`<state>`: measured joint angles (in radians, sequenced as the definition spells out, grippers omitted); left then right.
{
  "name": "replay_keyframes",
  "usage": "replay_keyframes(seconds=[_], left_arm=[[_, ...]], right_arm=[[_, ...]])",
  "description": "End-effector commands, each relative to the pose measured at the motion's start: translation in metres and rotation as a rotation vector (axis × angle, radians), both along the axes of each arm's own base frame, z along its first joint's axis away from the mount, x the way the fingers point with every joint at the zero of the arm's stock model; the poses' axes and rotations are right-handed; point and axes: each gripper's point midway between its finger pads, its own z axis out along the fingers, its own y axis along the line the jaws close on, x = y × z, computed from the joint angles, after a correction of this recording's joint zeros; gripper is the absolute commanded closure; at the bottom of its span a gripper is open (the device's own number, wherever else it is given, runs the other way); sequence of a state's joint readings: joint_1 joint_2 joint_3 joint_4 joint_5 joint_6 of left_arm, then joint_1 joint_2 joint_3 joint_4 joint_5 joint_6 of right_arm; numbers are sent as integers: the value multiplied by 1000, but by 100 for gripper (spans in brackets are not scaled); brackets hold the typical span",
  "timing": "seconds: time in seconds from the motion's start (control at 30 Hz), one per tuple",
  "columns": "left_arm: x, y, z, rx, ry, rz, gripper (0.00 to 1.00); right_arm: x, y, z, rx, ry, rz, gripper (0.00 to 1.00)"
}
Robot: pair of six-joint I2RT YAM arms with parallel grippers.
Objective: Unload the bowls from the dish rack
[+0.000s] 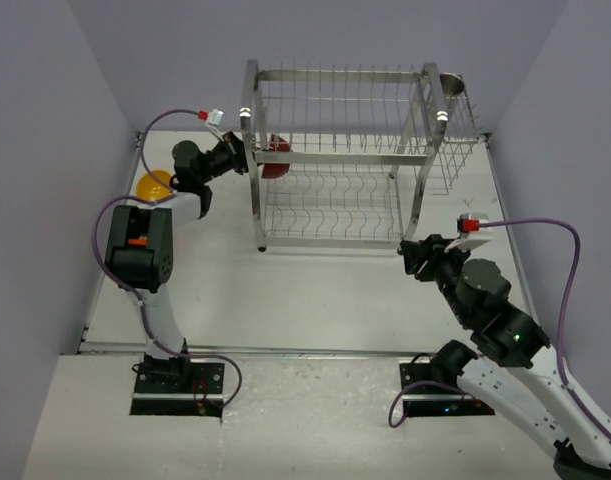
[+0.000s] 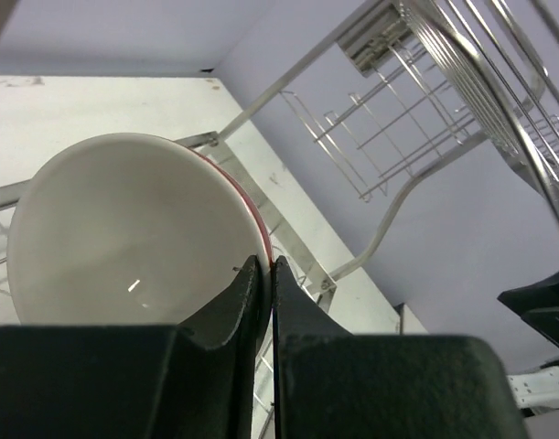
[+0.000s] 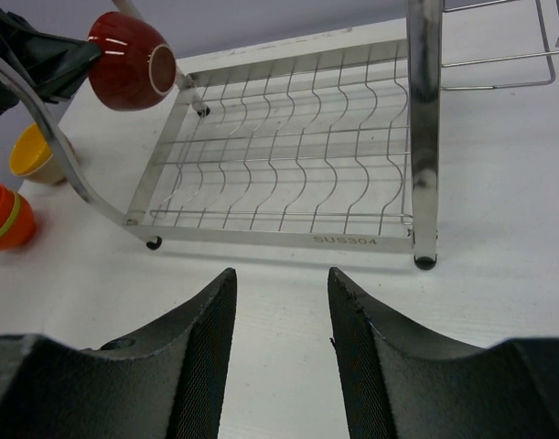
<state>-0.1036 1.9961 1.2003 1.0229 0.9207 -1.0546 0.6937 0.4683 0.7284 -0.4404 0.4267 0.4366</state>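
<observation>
The left gripper swings over to the open yellow bowl below, to the left in the top view, next. It then lowers the red bowl [image 1: 276,163] inside and releases.
The dish rack [image 1: 337,157] stands at the back middle of the table. My left gripper [image 1: 245,153] is at the rack's left end, shut on the rim of a dark red bowl [image 1: 276,163] with a white inside. The left wrist view shows the fingers [image 2: 247,293] pinching that rim [image 2: 123,229]. The right wrist view shows the bowl [image 3: 126,60] held above the lower tier. My right gripper [image 1: 409,253] is open and empty, high above the table in front of the rack's right post [image 3: 424,128]. A yellow bowl [image 3: 35,153] and an orange bowl with a lime-green one nested in it [image 3: 6,217] sit left of the rack.
A small metal cup [image 1: 451,84] sits in the holder at the rack's top right, with the wire side basket [image 1: 457,160] below it. The yellow-orange bowls [image 1: 153,185] lie beside the left arm near the left wall. Walls close in on both sides.
</observation>
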Motion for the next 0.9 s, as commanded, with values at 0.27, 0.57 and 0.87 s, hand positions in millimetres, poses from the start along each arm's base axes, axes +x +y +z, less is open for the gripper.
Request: replay_keyframes(seconds=[0.27,0.57,0.87], left_arm=[[20,41,43,249,-126,199,100],[6,72,48,364,-78,335,100],[-2,142,61,644,42,611,100]], right_arm=[[-5,6,14,47,-52,43,54],[-7,8,18,54,-57,63,54],[-9,8,20,54,-54,70,54]])
